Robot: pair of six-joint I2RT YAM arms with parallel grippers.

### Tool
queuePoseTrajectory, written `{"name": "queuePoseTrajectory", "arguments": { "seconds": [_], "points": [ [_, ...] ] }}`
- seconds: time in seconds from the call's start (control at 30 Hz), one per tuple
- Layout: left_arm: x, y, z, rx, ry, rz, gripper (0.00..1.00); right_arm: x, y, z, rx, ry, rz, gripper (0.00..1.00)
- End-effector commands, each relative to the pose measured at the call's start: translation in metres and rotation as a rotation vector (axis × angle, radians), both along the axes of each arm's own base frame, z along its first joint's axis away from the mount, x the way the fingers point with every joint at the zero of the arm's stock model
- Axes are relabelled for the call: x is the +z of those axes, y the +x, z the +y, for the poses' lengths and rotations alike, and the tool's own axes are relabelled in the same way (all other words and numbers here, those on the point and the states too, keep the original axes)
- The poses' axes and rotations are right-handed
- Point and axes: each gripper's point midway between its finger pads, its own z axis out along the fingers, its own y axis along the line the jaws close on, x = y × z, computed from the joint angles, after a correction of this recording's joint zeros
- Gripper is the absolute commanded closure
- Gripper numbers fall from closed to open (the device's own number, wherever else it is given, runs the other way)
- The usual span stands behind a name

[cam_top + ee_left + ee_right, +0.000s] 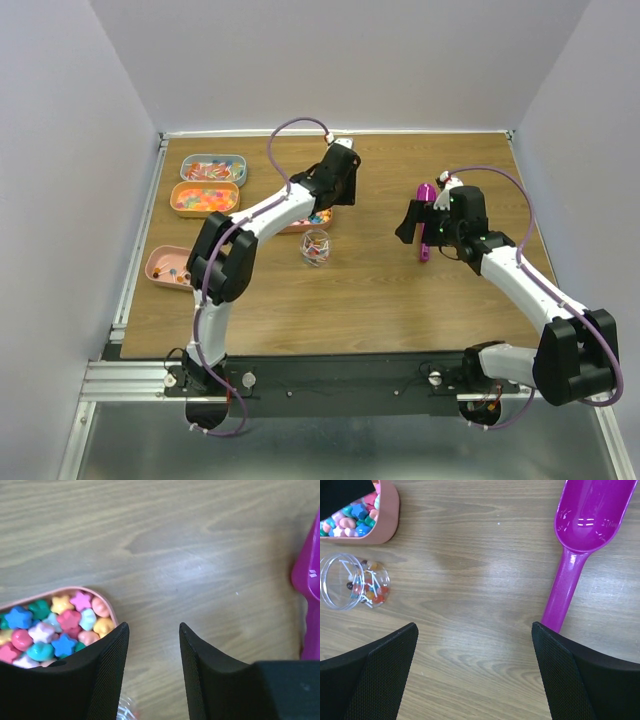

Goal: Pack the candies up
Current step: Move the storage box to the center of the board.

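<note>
The magenta scoop's handle runs beside one gripper finger, so my right gripper will next go down toward the right in its wrist view, onto the magenta scoop's near handle end.
Star and heart candies in many colours fill a pink tray just left of my left gripper. That gripper is open, with only bare wood between its fingers. It hangs over the tray's right end in the top view. A clear jar holding a few candies lies on the table below the tray. My right gripper is wide open and empty, and the magenta scoop's handle runs beside its right finger. The scoop's bowl is empty.
Three more trays sit at the table's left: a blue-grey one, an orange one and a pink one, each with candies. Walls close in the table on the left, back and right. Bare wood lies between jar and scoop.
</note>
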Motion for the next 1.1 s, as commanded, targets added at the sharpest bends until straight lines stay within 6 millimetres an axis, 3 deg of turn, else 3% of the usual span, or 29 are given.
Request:
{"name": "queuePoseTrajectory", "arguments": {
  "seconds": [0.0,0.2,0.37,0.5,0.53,0.83,1.07],
  "points": [
    [-0.043,0.007,0.020,0.061,0.131,0.065,0.45,-0.006,-0.003,-0.007,-0.021,-0.037,0.005,0.00],
    [-0.053,0.011,0.030,0.103,0.186,0.067,0.41,-0.009,-0.004,-0.007,-0.021,-0.039,0.012,0.00],
    [-0.070,0.004,0.026,0.072,0.182,0.106,0.43,-0.009,-0.003,-0.007,-0.023,-0.042,0.014,0.00],
    [-0.069,-0.006,0.008,0.000,0.145,0.105,0.66,-0.012,-0.002,-0.010,-0.039,-0.053,0.019,0.00],
    [-0.068,-0.008,0.004,-0.013,0.143,0.105,0.67,-0.014,-0.002,-0.011,-0.046,-0.058,0.023,0.00],
    [-0.067,-0.048,-0.035,-0.171,0.103,0.114,0.68,-0.038,0.001,-0.037,-0.184,-0.154,0.094,0.00],
    [-0.064,-0.090,-0.076,-0.290,0.048,0.126,0.67,-0.062,0.000,-0.043,-0.208,-0.202,0.175,0.05]
  ]
}}
